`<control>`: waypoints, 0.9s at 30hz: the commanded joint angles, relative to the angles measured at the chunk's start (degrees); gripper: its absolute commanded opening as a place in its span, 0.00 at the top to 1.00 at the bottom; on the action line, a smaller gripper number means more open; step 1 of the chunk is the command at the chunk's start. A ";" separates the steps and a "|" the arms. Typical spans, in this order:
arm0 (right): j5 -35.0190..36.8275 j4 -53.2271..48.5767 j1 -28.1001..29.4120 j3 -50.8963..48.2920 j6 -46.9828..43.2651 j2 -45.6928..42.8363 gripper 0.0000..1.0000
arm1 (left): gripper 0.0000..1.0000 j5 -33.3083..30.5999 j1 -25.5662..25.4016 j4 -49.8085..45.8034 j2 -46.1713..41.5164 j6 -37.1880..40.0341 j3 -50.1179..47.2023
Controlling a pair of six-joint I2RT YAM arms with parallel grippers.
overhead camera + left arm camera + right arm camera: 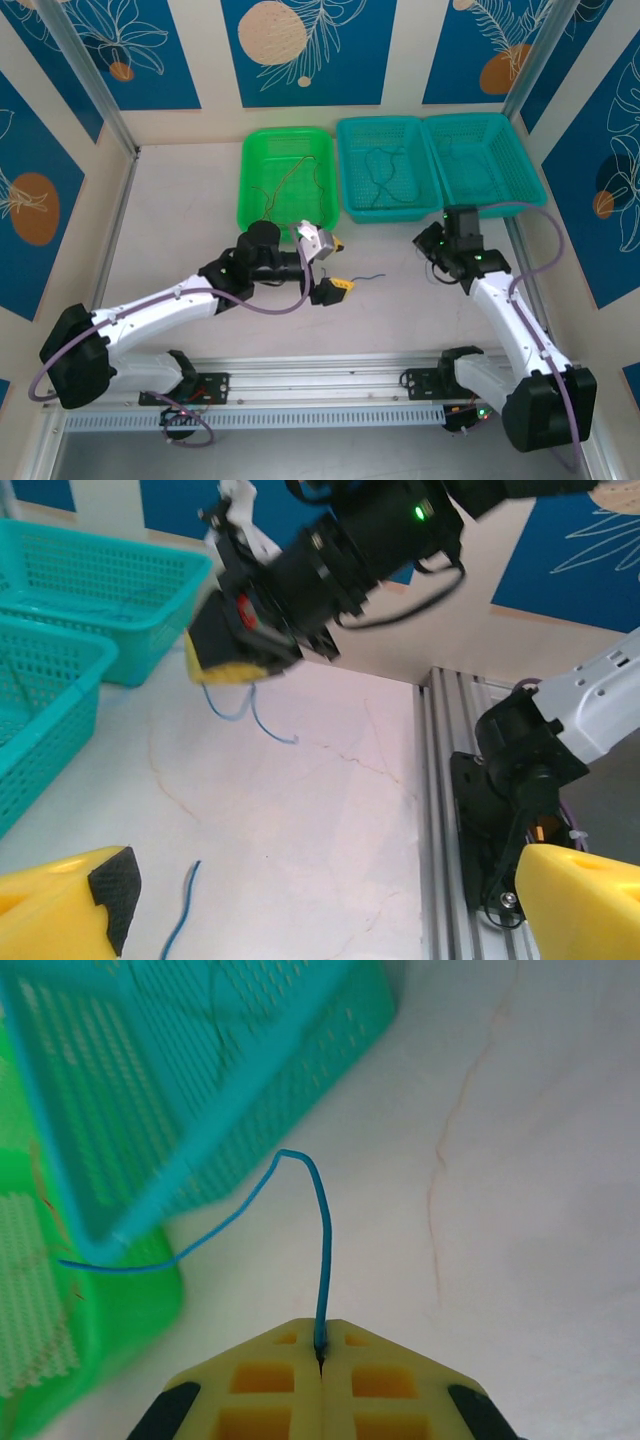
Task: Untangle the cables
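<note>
The teal basket farthest from the green one lies outward of my right gripper's fingers, so next I need to move outward over it and release the blue cable.
My right gripper (320,1348) is shut on a thin blue cable (322,1240), which rises from the fingertips and curls left toward the baskets. In the left wrist view the same gripper (232,660) hangs above the table with the blue cable (255,712) dangling below it. My left gripper (320,920) is wide open, its yellow fingers (65,905) far apart, with nothing between them. A short blue cable piece (180,920) lies on the table beside the left finger, also visible from above as the blue cable (366,277). Red-brown cables (290,185) lie in the green basket, and a teal-green cable (380,175) in the middle basket.
Three baskets line the back: green basket (250,170), middle teal basket (348,160) and right teal basket (525,160). The aluminium rail (320,375) runs along the near edge. The teal basket (200,1070) is close to my right gripper.
</note>
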 commanded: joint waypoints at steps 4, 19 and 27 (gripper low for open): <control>-15.00 10.59 -15.20 5.01 8.39 4.24 1.00 | 0.00 -3.42 -1.85 0.92 1.53 1.98 2.59; -16.95 25.65 -27.16 38.91 -2.62 44.33 0.65 | 0.00 -7.30 -2.57 -0.87 0.57 2.10 3.15; -21.53 12.87 -27.42 46.81 -2.19 48.77 0.12 | 0.00 -8.30 -3.00 1.44 1.22 0.66 1.81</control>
